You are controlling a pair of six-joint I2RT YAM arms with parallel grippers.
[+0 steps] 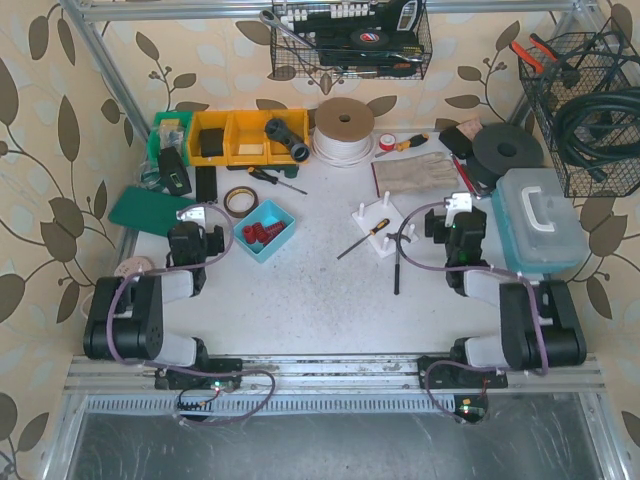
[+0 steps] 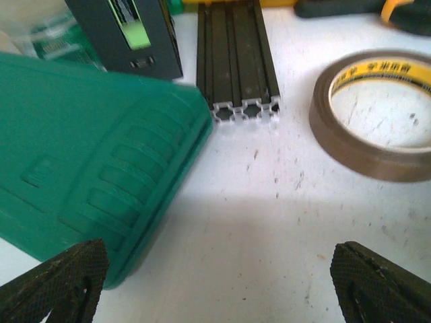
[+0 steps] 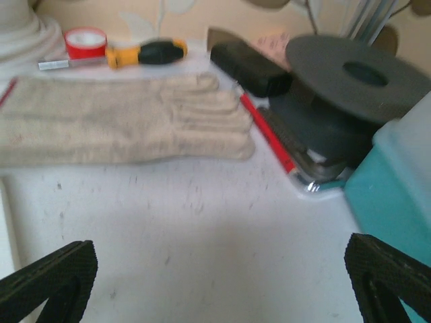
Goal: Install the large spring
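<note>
The hammer's metal handle (image 1: 397,255) lies to the left of my right gripper in the top view, so next my right gripper needs to tilt down and come across onto it.
Several red springs (image 1: 262,233) lie in a small blue tray (image 1: 283,215) left of centre; I cannot tell which is the large one. A white base with upright pegs (image 1: 376,223) stands right of the tray, with a yellow-handled screwdriver (image 1: 362,238) lying across it. My left gripper (image 1: 190,213) is open and empty, left of the tray and low over the table (image 2: 222,282). My right gripper (image 1: 460,203) is open and empty, right of the white base (image 3: 222,282). Neither wrist view shows the springs, and the right one shows just the edge of the base, at its left.
A green pad (image 2: 81,161), a black aluminium profile (image 2: 236,60) and a tape roll (image 2: 377,114) lie ahead of the left gripper. A glove (image 3: 121,118), black discs (image 3: 350,74) and a teal box (image 3: 397,195) lie ahead of the right gripper. Yellow bins (image 1: 245,137) stand at the back.
</note>
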